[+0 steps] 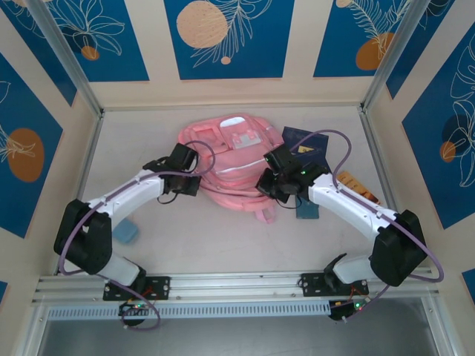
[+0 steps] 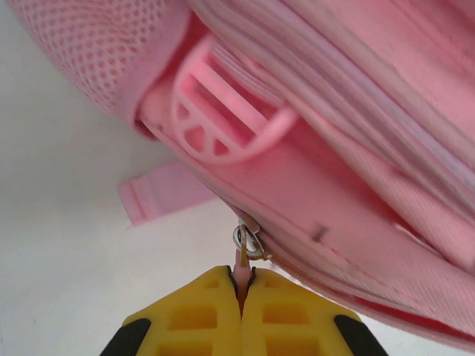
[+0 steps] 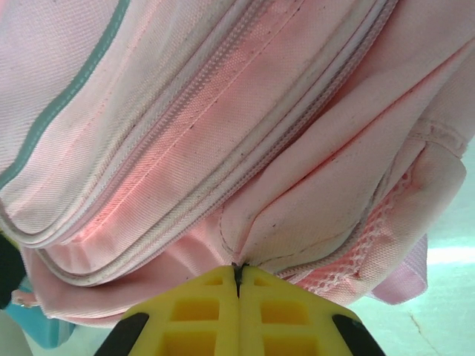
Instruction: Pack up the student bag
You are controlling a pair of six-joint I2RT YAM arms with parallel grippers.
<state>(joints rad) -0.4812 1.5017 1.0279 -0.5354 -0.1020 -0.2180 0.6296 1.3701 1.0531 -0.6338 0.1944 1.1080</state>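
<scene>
I should next move my left gripper toward the pink strap tab (image 2: 169, 194) along the lower seam of the bag, and then let go of the pull (image 2: 241, 268).
The student bag (image 1: 231, 152) is a soft pink backpack lying in the middle of the table. My left gripper (image 1: 194, 180) is at its left side. In the left wrist view the yellow fingers (image 2: 200, 315) are shut on the pink zipper pull (image 2: 241, 268), just below the metal slider ring (image 2: 249, 242) at the bag's lower seam. My right gripper (image 1: 266, 185) is at the bag's right side. In the right wrist view its yellow fingers (image 3: 286, 315) are shut on a pinched fold of the student bag's pink fabric (image 3: 245, 256) below the zipper lines.
Dark blue booklets (image 1: 304, 141) lie against the bag's right side. A small teal case (image 1: 126, 232) sits near the left arm and a darker teal item (image 1: 306, 210) lies under the right arm. An orange object (image 1: 356, 187) lies by the right wall.
</scene>
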